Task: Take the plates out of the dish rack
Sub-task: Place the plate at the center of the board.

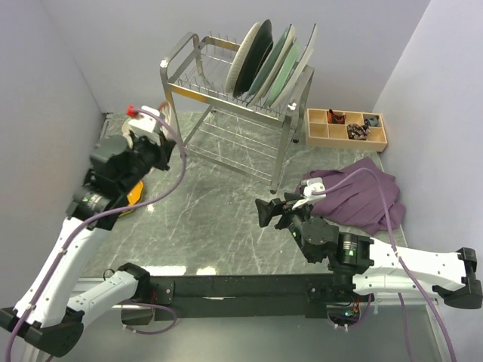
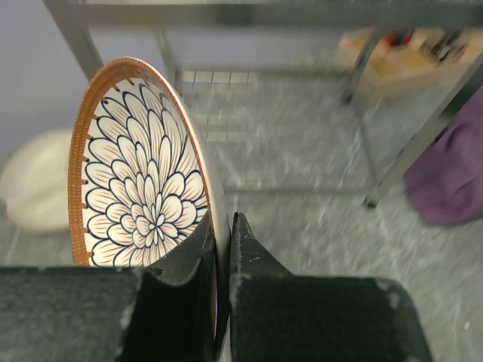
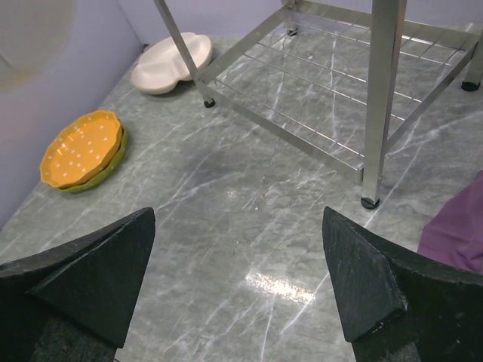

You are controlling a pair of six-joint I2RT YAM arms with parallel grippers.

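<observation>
The tabletop [image 1: 190, 174] between the orange-yellow plate and the rack is empty, so my left gripper will next lower, tilt the brown plate flatter and release it there.
My left gripper [image 2: 223, 223] is shut on the rim of the brown petal-patterned plate [image 2: 139, 181], holding it upright on edge in front of the dish rack [image 2: 75, 30]. In the top view this gripper [image 1: 161, 149] is left of the rack [image 1: 181, 89], and the held plate is hard to make out. Several plates [image 1: 253, 56] stand in the rack's upper tier at its right. An orange-yellow dotted plate [image 3: 81, 147] lies on a green plate [image 3: 106, 172] on the table. The cream divided plate [image 3: 170, 64] lies near the back left. My right gripper [image 3: 238, 219] is open and empty over the table [image 1: 272, 211].
A wooden compartment tray [image 1: 347, 128] stands right of the rack. A purple cloth [image 1: 362, 192] lies at the right, near the right arm. The rack's legs [image 3: 383, 90] and low wire shelf [image 3: 317, 75] stand ahead of the right gripper. Walls close both sides.
</observation>
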